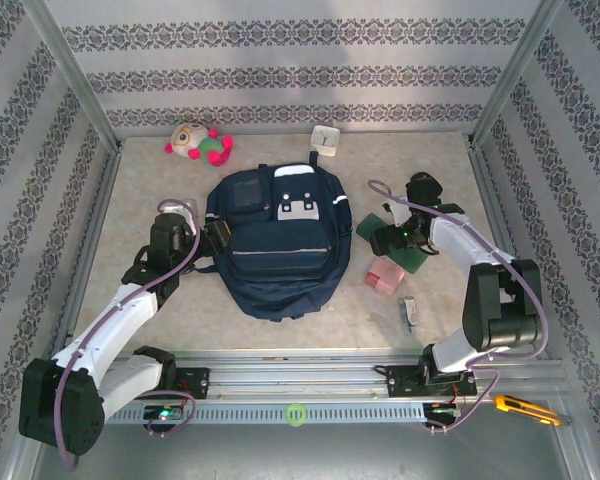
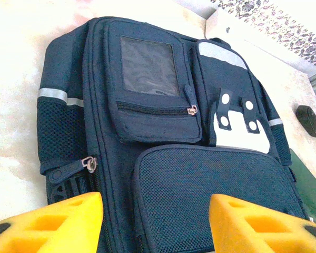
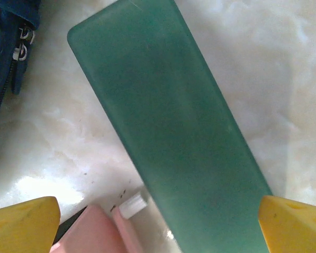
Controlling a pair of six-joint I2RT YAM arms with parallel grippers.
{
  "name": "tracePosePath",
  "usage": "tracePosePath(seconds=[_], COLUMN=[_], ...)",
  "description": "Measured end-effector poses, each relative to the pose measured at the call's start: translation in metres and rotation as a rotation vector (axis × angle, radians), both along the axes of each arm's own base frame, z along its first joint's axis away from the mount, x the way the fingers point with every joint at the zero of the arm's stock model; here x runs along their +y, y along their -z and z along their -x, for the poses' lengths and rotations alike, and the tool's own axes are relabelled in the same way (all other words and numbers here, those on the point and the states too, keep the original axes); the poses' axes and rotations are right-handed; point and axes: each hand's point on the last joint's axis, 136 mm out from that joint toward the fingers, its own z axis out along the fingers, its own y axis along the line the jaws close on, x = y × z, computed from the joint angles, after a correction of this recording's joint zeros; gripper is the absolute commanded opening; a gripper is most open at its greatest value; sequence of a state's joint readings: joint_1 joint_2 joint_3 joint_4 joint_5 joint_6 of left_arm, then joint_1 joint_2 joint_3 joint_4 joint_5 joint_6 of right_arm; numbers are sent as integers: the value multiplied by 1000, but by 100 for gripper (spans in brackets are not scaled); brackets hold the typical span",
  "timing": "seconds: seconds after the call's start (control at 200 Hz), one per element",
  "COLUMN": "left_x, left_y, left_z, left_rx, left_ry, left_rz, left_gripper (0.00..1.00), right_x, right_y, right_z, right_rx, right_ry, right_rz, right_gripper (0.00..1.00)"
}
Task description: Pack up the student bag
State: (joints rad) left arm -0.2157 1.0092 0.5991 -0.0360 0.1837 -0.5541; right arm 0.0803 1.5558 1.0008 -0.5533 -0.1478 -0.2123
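My right gripper turns and settles down across the far half of the flat green case next, because the case's long edges slant between my open fingers.
The student bag (image 1: pixel 275 245) is a navy backpack lying flat mid-table, front pockets up. My left gripper (image 1: pixel 217 238) hovers at its left side. In the left wrist view the left gripper (image 2: pixel 155 224) is open, its yellow fingers (image 2: pixel 68 221) spread over the bag's mesh pocket (image 2: pixel 210 184), nothing between them. A long frosted green case (image 3: pixel 174 121) lies on the table right of the bag. My right gripper (image 3: pixel 158 229) stands open over it, fingers wide on either side of its near end. From above, the right gripper (image 1: pixel 388 240) sits over the green case (image 1: pixel 416 260).
A pink case (image 1: pixel 385 273) lies beside the green one, and also shows as the pink case (image 3: pixel 95 232) under the right wrist. A small white item (image 1: pixel 410 312), a black rounded object (image 1: pixel 420 185), a plush toy (image 1: pixel 195 142) and a white clock (image 1: pixel 325 140) lie around. A yellow knife (image 1: pixel 528 410) rests by the rail.
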Motion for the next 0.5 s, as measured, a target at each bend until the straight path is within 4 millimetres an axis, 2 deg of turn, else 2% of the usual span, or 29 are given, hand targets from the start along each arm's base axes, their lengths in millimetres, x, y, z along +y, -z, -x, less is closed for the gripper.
tracePosePath(seconds=[0.285,0.5], left_x=[1,2], left_y=[-6,-8], left_z=[1,1], left_rx=[-21,-30], left_ry=[-3,-5], left_rz=[1,-9], left_gripper=[56,56], right_x=[0,-3], right_y=[12,21], right_z=[-29,-38], right_rx=[7,22], right_ry=[-149,-220], right_rz=[69,126], right_gripper=[97,97])
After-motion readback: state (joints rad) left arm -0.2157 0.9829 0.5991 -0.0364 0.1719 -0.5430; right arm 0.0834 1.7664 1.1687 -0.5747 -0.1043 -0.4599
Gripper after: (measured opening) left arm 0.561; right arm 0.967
